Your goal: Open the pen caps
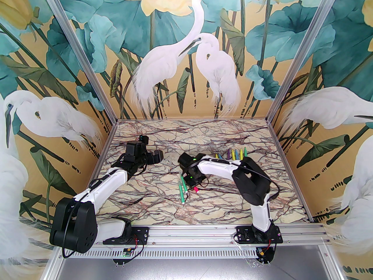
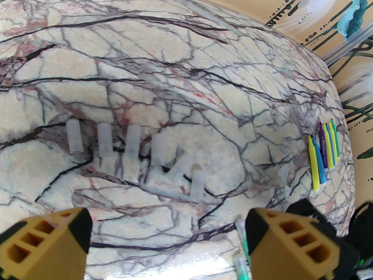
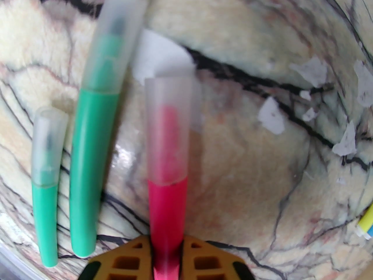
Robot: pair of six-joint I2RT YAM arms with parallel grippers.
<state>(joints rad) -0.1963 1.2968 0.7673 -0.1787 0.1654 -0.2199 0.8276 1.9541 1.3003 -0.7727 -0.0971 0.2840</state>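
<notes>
The left gripper swings its open fingers across toward the pink pen's clear cap next, tilting them up, since the cap sticks out free of my right gripper.
My right gripper (image 3: 166,243) is shut on the body of a pink pen (image 3: 167,211), which still wears its clear pen cap (image 3: 167,127) and points away from the fingers just above the marble. Two green pens (image 3: 87,168) lie side by side to its left, each with a clear cap (image 3: 116,36) on. In the top view the right gripper (image 1: 193,185) is low at mid-table beside those green pens (image 1: 183,192). My left gripper (image 2: 167,232) hangs open over a row of several loose clear caps (image 2: 132,140). It sits back left (image 1: 153,157) in the top view.
Several uncapped pens (image 1: 231,154) in yellow, blue, purple and green lie in a row at the back right, also seen in the left wrist view (image 2: 323,153). White flecks (image 3: 272,117) mark the marble table (image 1: 163,211). Walls enclose three sides.
</notes>
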